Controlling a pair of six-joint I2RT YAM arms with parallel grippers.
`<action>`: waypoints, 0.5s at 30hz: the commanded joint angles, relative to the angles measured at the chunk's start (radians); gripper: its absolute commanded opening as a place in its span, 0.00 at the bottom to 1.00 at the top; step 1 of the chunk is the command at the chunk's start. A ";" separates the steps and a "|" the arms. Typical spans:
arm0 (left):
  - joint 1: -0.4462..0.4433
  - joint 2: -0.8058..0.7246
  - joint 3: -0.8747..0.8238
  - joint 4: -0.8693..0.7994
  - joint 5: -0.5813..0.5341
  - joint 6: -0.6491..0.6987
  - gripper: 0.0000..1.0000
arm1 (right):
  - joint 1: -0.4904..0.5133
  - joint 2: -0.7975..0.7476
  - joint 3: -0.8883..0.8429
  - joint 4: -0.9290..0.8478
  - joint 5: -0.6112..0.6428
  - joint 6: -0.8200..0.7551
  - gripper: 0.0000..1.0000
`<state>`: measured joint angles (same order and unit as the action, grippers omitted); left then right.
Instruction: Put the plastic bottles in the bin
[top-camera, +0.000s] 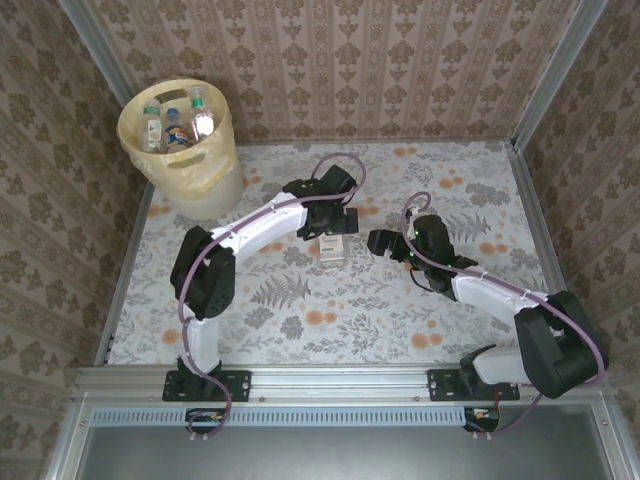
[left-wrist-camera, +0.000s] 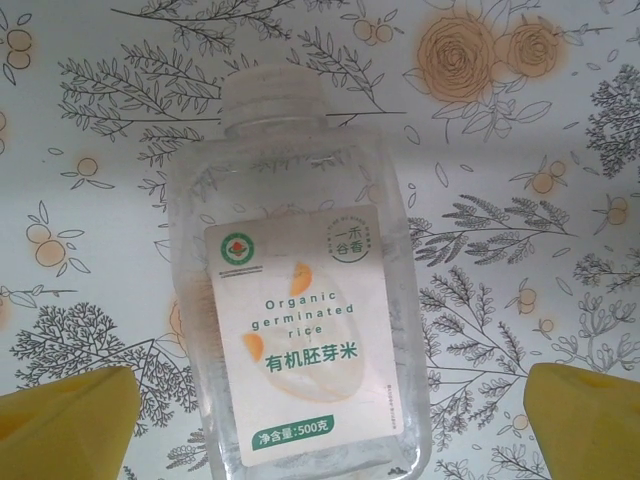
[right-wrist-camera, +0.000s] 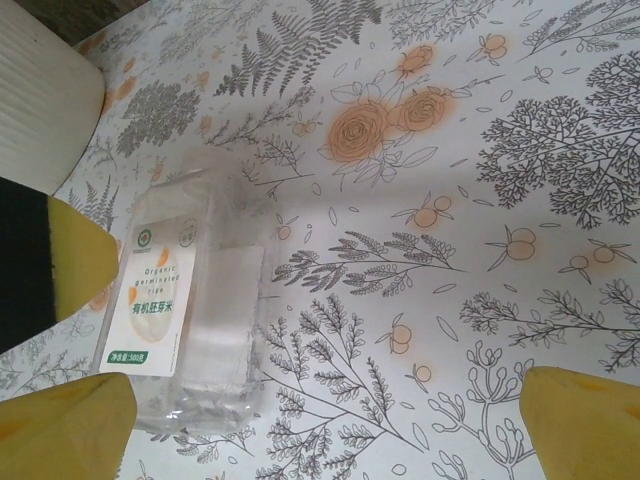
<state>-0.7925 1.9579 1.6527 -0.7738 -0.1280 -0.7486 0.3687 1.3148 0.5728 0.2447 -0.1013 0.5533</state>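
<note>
My yellow fingers are already on both sides of the bottle's labelled body (top-camera: 332, 247) (left-wrist-camera: 308, 345), which lies flat below my left gripper, so it needs to go down and close on it.
A squarish clear plastic bottle (top-camera: 329, 250) with a white rice label lies flat on the flowered table. In the left wrist view the bottle (left-wrist-camera: 300, 300) lies cap away, and my left gripper (left-wrist-camera: 325, 425) hangs open above it, a yellow fingertip (left-wrist-camera: 70, 420) on either side of its base. My right gripper (right-wrist-camera: 325, 425) is open and empty over bare table, with the bottle (right-wrist-camera: 190, 310) just to its left. The pale yellow bin (top-camera: 200, 175) stands at the far left corner with several bottles (top-camera: 175, 128) upright inside.
Patterned walls and metal posts close the table on three sides. The left arm's white link (top-camera: 265, 222) arches from its base toward the middle. In the right wrist view the left gripper's yellow finger (right-wrist-camera: 75, 260) stands close beside the bottle.
</note>
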 joint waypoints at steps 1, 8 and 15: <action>-0.007 0.053 0.034 -0.085 -0.018 0.008 1.00 | -0.005 -0.031 -0.019 0.008 0.027 -0.001 1.00; -0.004 0.151 0.091 -0.089 0.060 0.032 1.00 | -0.010 -0.036 -0.024 0.001 0.031 0.002 1.00; 0.030 0.222 0.095 -0.103 0.084 0.012 1.00 | -0.010 -0.041 -0.025 -0.009 0.033 0.001 1.00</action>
<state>-0.7822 2.1715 1.7313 -0.8425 -0.0654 -0.7410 0.3641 1.3003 0.5606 0.2440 -0.0875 0.5537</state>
